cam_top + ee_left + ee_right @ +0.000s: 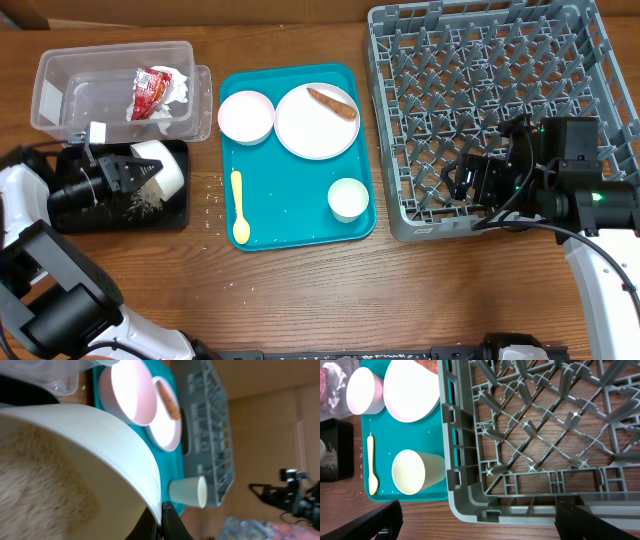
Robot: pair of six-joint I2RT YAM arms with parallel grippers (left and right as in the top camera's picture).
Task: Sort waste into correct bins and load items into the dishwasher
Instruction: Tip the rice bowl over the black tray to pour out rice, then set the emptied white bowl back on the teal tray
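Observation:
The left gripper will next swing to the right in the overhead view, go down and let go of the bowl between the spoon and the cup, because the teal tray is bare there.
My left gripper [140, 170] is shut on the rim of a white bowl [165, 172], tilted on its side over the black bin [100, 215]; the jaws pinch the rim in the left wrist view [162, 510]. Loose rice [150, 203] lies in the black bin. Crumpled paper with a red wrapper [155, 92] is in the clear bin [60, 75]. A sausage [333, 101] lies on the plate [310, 130]. My right gripper [470, 180] is open and empty over the front-left corner of the grey rack [400, 130], fingers wide apart [480, 525]. No brown lump shows.
The teal tray [290, 200] between bins and rack holds a pink bowl [246, 116], the plate, a small cup [348, 199] and a yellow spoon [239, 210]. A few rice grains lie on the table by the black bin [210, 195].

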